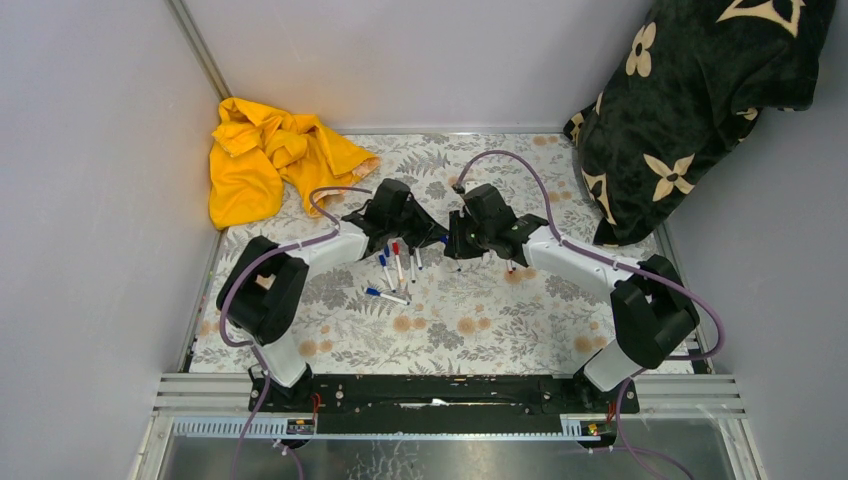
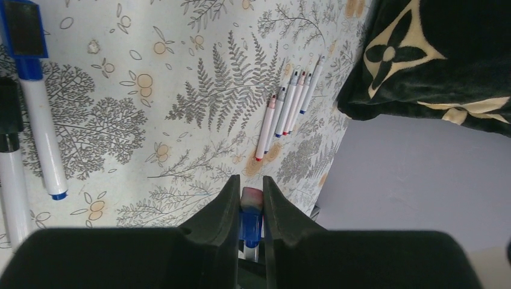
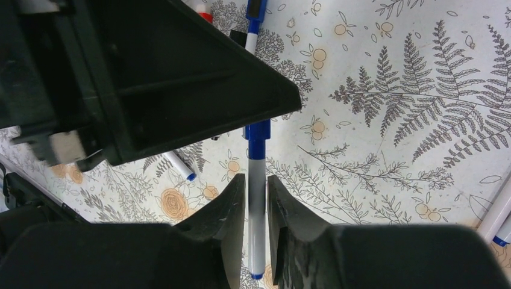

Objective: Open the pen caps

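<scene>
The table beside the capped pens is below my left gripper, to its left in the top view. My left gripper will next pull away and go down to release the blue cap with the eraser end.
My two grippers meet above the middle of the floral table and hold one pen between them. My left gripper (image 1: 432,238) (image 2: 251,183) is shut on the pen's blue cap (image 2: 250,224), which has a pale eraser end. My right gripper (image 1: 457,242) (image 3: 257,180) is shut on the same pen's white barrel (image 3: 257,211); its blue cap (image 3: 257,135) runs into the left gripper. Several capped pens (image 1: 395,270) lie below the left gripper, among them a blue-capped one (image 2: 37,114) and a black-capped one (image 2: 8,150). A row of several uncapped pens (image 2: 289,105) lies to the right.
A crumpled yellow cloth (image 1: 270,160) lies at the back left corner. A dark blanket with cream flowers (image 1: 690,110) fills the back right corner and shows in the left wrist view (image 2: 434,54). Grey walls close in the table on three sides.
</scene>
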{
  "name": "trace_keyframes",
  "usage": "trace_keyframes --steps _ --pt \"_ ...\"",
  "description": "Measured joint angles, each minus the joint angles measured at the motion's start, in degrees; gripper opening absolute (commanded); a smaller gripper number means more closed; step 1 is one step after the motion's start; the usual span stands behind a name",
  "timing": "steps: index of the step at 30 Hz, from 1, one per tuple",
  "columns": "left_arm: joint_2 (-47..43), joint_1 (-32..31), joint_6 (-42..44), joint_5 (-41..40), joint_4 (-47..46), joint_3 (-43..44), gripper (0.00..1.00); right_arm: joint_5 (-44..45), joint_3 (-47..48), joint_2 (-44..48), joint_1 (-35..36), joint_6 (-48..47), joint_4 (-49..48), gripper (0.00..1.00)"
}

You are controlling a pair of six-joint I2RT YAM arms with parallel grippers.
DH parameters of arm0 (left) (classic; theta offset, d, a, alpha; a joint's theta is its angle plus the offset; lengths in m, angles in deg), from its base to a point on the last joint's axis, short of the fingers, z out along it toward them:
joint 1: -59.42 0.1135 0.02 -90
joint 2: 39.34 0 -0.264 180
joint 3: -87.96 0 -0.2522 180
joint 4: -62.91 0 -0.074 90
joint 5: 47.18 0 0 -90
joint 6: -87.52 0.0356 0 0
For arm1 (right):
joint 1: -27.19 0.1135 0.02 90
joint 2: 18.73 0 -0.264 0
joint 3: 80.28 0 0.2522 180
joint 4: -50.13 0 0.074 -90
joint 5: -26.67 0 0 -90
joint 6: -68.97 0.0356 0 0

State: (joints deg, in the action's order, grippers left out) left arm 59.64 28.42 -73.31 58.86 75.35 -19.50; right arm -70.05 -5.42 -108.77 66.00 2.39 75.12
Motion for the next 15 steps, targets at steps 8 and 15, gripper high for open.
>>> trace_keyframes --steps 8,15 --pt "-0.2 -0.1 -0.6 -0.4 1.4 1.6 0.00 -0.1 0.2 -1.8 0.0 0.2 -0.4 0.00" --pt "-0.3 -0.1 -0.9 -3.3 3.9 2.8 0.00 0.0 0.8 -2.1 0.0 0.2 -0.1 0.00"
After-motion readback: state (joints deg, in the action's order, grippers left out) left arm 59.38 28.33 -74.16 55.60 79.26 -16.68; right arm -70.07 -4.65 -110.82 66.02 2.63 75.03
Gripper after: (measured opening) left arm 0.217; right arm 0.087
